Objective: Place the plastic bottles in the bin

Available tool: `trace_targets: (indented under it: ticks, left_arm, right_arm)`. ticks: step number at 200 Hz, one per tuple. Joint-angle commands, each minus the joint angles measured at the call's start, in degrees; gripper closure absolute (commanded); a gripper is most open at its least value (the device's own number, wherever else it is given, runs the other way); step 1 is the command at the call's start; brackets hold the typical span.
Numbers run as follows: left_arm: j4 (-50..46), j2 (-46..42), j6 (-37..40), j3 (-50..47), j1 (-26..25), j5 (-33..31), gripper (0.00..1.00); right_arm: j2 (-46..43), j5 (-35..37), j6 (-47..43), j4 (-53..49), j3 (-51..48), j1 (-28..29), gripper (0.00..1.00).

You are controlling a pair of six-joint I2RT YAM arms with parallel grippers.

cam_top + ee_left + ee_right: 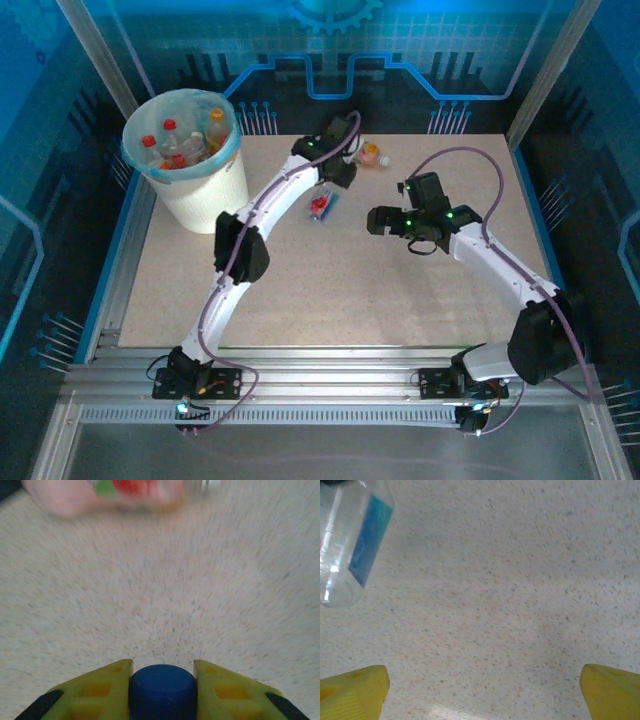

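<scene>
My left gripper rises with the clear bottle's blue cap next, since the bin's rim stands high above the tabletop. It then swings over the bin's opening (182,136) to release the cap there.
My left gripper (336,182) (162,665) is shut on the blue cap (162,687) of a clear bottle with a blue label (323,206) (351,545). The bottle's body reaches toward the near side beneath the gripper. Whether it is off the table I cannot tell. A pink bottle (372,155) (107,494) lies on the table just beyond, blurred in the left wrist view. The bin (207,195) stands at the far left corner with several bottles (180,145) inside. My right gripper (380,220) (481,672) hangs open over bare table, right of the held bottle.
The speckled tabletop (330,290) has free room in the middle and near side. Metal frame posts (100,50) and blue walls close it in at the back and sides.
</scene>
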Motion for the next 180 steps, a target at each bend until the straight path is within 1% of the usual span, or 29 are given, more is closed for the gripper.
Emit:
trace_targets:
  ticks: [1, 13, 23, 34, 50, 65, 88, 103, 118, 132, 156, 180]
  left_arm:
    - [5.5, -12.5, -3.0, 3.3, 1.4, -0.7, 1.00]
    - [7.5, -17.1, -3.7, 2.6, 2.7, -1.2, 1.00]
    - [10.6, -21.3, -4.2, 0.3, 4.2, -1.7, 1.00]
    - [16.3, -27.3, -4.2, -5.1, 5.9, -2.5, 1.00]
    - [26.2, -36.1, -4.1, -15.5, 9.2, -2.9, 1.00]
    - [33.0, -42.7, -3.8, -22.3, 13.3, -4.3, 1.00]
    - [36.3, -48.0, -6.0, -28.1, 20.9, -8.3, 1.00]
    - [39.9, -50.9, -8.1, -33.6, 25.9, -8.8, 1.00]
    - [43.5, -52.6, -11.2, -38.9, 31.2, -8.2, 1.00]
    - [45.5, -52.4, -12.9, -41.7, 34.5, -8.7, 1.00]
    - [44.8, -48.5, -9.5, -40.5, 35.2, -9.7, 1.00]
    - [42.8, -45.1, -8.7, -40.0, 35.1, -5.9, 1.00]
  right_arm:
    - [-3.3, 2.9, -0.7, -0.7, 6.8, 4.5, 0.01]
    - [-3.8, 5.0, -1.7, 0.2, 9.2, 7.4, 0.02]
    - [-4.1, 6.2, -2.6, 1.8, 10.5, 9.7, 0.02]
    - [-4.3, 6.9, -3.9, 4.4, 11.6, 12.6, 0.02]
    - [-4.0, 7.0, -5.9, 8.6, 13.0, 16.6, 0.02]
    - [-2.8, 6.9, -8.0, 11.9, 14.7, 20.4, 0.03]
    - [0.2, 6.5, -12.6, 18.1, 17.1, 27.3, 0.03]
    - [2.9, 6.3, -15.3, 20.9, 18.8, 31.1, 0.03]
    - [5.9, 6.0, -16.9, 21.2, 21.8, 34.0, 0.03]
    - [8.5, 5.6, -17.7, 21.1, 24.2, 35.9, 0.03]
    - [11.7, 5.0, -17.9, 20.8, 26.7, 37.8, 0.03]
    - [12.6, 6.0, -17.5, 19.7, 27.5, 38.3, 0.03]
